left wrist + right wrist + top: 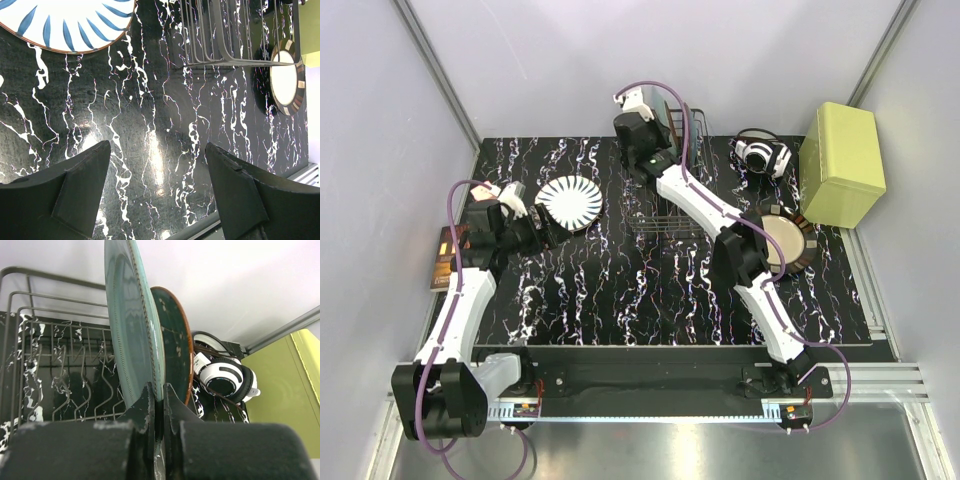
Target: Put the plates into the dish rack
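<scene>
The right gripper moves down next, sets the teal plate's edge between the rack's wires beside the brown-rimmed plate [176,340], and opens, since the plate is still above them.
My right gripper [160,390] is shut on the lower rim of a teal plate [132,325], which it holds upright on edge over the dish rack [55,375]. Just behind that plate a brown-rimmed teal plate [176,340] stands upright in the rack. A white plate with dark radial stripes [570,203] lies flat on the table at the left. My left gripper [157,147] hovers open and empty beside it, with bare table between its fingers. The cream plate with a brown striped rim [798,243] lies at the right, partly hidden by my right arm.
White and black headphones [760,155] lie to the right of the rack [705,125]. A yellow-green box [840,165] stands at the back right corner. Small brown items [445,255] lie at the table's left edge. Grey walls close in the table on three sides.
</scene>
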Robot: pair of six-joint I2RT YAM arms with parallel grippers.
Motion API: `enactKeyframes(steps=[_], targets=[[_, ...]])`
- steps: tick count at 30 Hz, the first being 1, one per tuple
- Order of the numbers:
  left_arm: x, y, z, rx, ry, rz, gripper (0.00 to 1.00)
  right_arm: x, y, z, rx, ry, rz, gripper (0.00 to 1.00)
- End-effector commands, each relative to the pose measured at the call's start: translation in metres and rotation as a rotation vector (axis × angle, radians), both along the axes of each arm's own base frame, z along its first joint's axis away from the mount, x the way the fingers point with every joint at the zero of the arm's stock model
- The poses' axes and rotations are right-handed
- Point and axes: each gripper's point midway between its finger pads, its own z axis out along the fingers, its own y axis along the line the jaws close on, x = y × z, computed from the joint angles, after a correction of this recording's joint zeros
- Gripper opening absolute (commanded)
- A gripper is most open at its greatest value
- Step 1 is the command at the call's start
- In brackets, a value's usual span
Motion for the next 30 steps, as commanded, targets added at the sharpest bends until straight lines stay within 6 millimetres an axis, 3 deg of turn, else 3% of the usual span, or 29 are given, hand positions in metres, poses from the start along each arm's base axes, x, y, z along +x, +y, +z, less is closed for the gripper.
enactKeyframes(steps=[1, 8, 18, 21, 22, 26, 28, 30], targets=[[0.009, -0.003, 0.009, -0.021, -0.044, -0.013, 0.81, 0.001, -0.022, 0.066, 0.177, -0.189, -0.090, 0.00], [0.011, -0.002, 0.007, -0.025, -0.030, -0.011, 0.81, 0.007, -0.020, 0.027, 0.167, -0.092, -0.073, 0.00], [0.013, -0.003, 0.003, -0.028, -0.013, -0.012, 0.81, 0.013, -0.012, -0.002, 0.153, -0.045, -0.057, 0.00], [0.014, -0.003, 0.004, -0.036, -0.011, -0.016, 0.82, 0.015, -0.012, -0.006, 0.146, -0.040, -0.061, 0.09], [0.014, -0.003, 0.005, -0.037, -0.015, -0.018, 0.83, 0.014, -0.013, -0.005, 0.148, -0.042, -0.061, 0.20], [0.021, 0.008, 0.004, 0.019, -0.037, 0.008, 0.88, 0.013, -0.014, 0.005, 0.154, -0.052, -0.056, 0.41], [0.026, 0.028, -0.002, 0.134, -0.035, 0.048, 0.94, 0.009, -0.015, 0.021, 0.159, -0.066, -0.049, 0.51], [0.036, 0.044, 0.005, 0.222, -0.064, 0.079, 0.98, 0.002, -0.016, 0.048, 0.184, -0.092, -0.026, 0.54]])
